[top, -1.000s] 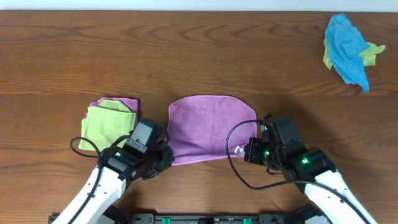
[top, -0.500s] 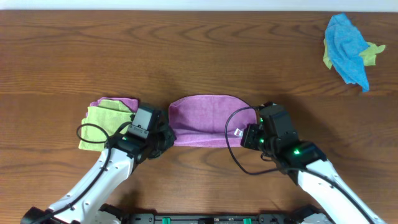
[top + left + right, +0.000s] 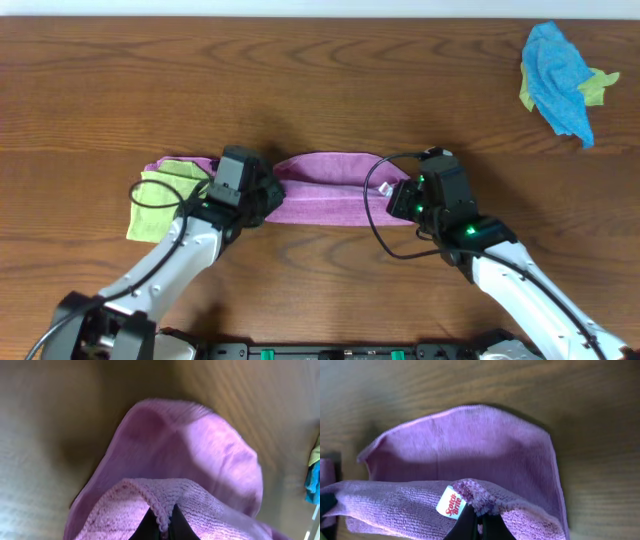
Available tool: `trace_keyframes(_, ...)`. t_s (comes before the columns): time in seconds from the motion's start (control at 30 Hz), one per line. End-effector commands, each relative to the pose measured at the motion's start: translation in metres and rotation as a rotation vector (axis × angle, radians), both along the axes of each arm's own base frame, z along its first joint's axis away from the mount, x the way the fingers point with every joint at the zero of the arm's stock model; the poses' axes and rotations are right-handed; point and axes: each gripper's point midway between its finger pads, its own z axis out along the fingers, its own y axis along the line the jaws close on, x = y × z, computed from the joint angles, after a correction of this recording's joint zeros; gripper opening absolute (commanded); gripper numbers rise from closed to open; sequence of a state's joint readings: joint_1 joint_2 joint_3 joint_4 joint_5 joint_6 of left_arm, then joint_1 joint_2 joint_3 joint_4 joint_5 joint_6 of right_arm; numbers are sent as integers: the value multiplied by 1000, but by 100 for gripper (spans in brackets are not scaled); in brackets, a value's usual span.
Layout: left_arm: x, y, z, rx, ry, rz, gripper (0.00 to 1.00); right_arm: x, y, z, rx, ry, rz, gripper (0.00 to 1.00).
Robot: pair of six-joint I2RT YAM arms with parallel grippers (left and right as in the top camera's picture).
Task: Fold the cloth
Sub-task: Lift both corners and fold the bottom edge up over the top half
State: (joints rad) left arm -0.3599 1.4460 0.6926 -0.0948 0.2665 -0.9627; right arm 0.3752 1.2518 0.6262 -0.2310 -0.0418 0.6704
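The left gripper will next take the held corner outward and down onto the lower layer's uncovered far corner [image 3: 286,164] [image 3: 152,406] and let go of it there.
A purple cloth [image 3: 330,190] lies at the table's middle, its near edge lifted and carried over towards the far edge. My left gripper [image 3: 268,195] is shut on the cloth's near left corner [image 3: 161,515]. My right gripper [image 3: 398,198] is shut on the near right corner [image 3: 477,500], beside a white label [image 3: 451,502]. Both corners hang above the lower layer [image 3: 465,445], which still rests on the wood.
A folded green cloth on a purple one [image 3: 165,195] lies just left of my left arm. A crumpled blue and yellow cloth pile [image 3: 562,80] sits at the far right. Black cables loop by both wrists.
Both grippers moved away from the front edge, carrying the cloth's near edge over the rest. The visible purple area shrank from a wide sheet to a narrow band.
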Motion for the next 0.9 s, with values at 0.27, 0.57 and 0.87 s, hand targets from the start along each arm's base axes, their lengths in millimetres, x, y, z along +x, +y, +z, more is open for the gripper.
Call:
trace_keyframes(0.27, 49, -4, 1, 69, -41, 4, 6, 28, -14, -15, -25, -34, -70, 1)
trace_keyframes(0.57, 51, 3, -17, 118, -10, 28, 6, 45, -25, -20, -31, -65, -95, 1)
trace_keyframes(0.87, 61, 9, -17, 147, -50, 60, 6, 55, -25, -26, -32, -86, -95, 1)
